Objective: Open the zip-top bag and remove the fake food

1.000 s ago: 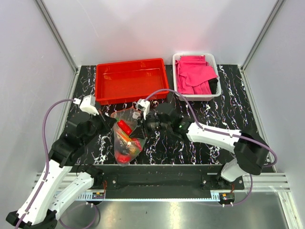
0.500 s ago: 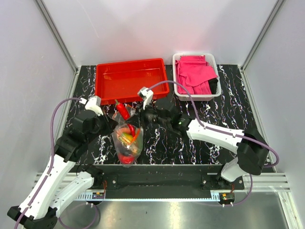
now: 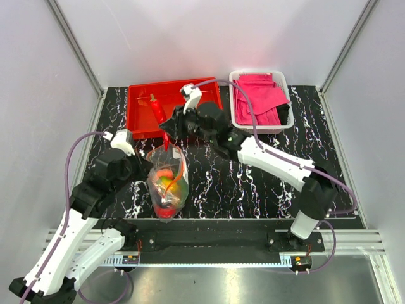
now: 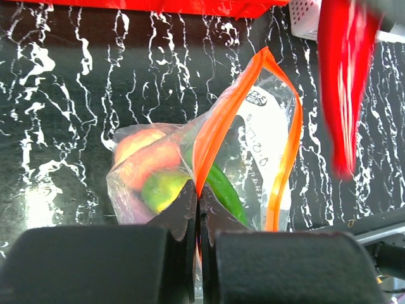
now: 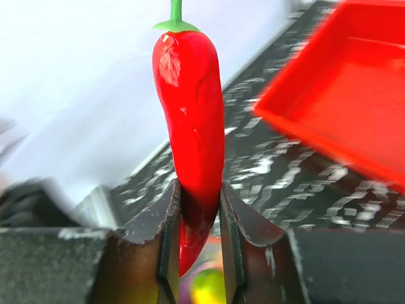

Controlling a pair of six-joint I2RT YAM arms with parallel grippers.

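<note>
The red chili (image 3: 156, 110) needs to go into the red tray's end (image 3: 205, 96) beside the white basket. My right gripper will first move toward that basket, then down.
The clear zip-top bag (image 3: 168, 183) stands near the front left with its orange zip strip (image 4: 221, 120) gaping. My left gripper (image 4: 197, 204) is shut on the near side of that strip and holds the mouth up. Inside lie fake food pieces: a green chili (image 4: 225, 191), a yellow-green fruit (image 4: 161, 190) and an orange-red one (image 4: 142, 155). My right gripper (image 5: 196, 202) is shut on the lower end of a red chili (image 5: 190, 107), stem up. In the top view this red chili (image 3: 156, 110) hangs over the red tray, above and behind the bag.
The red tray (image 3: 142, 123) sits at the back left of the black marbled table. A white basket (image 3: 285, 81) with pink cloths (image 3: 256, 95) stands at the back right. White walls and metal posts enclose the table.
My right gripper has drawn the red chili out of the bag and carried it up and back, over the red tray. The left gripper keeps its hold on the bag's strip.
</note>
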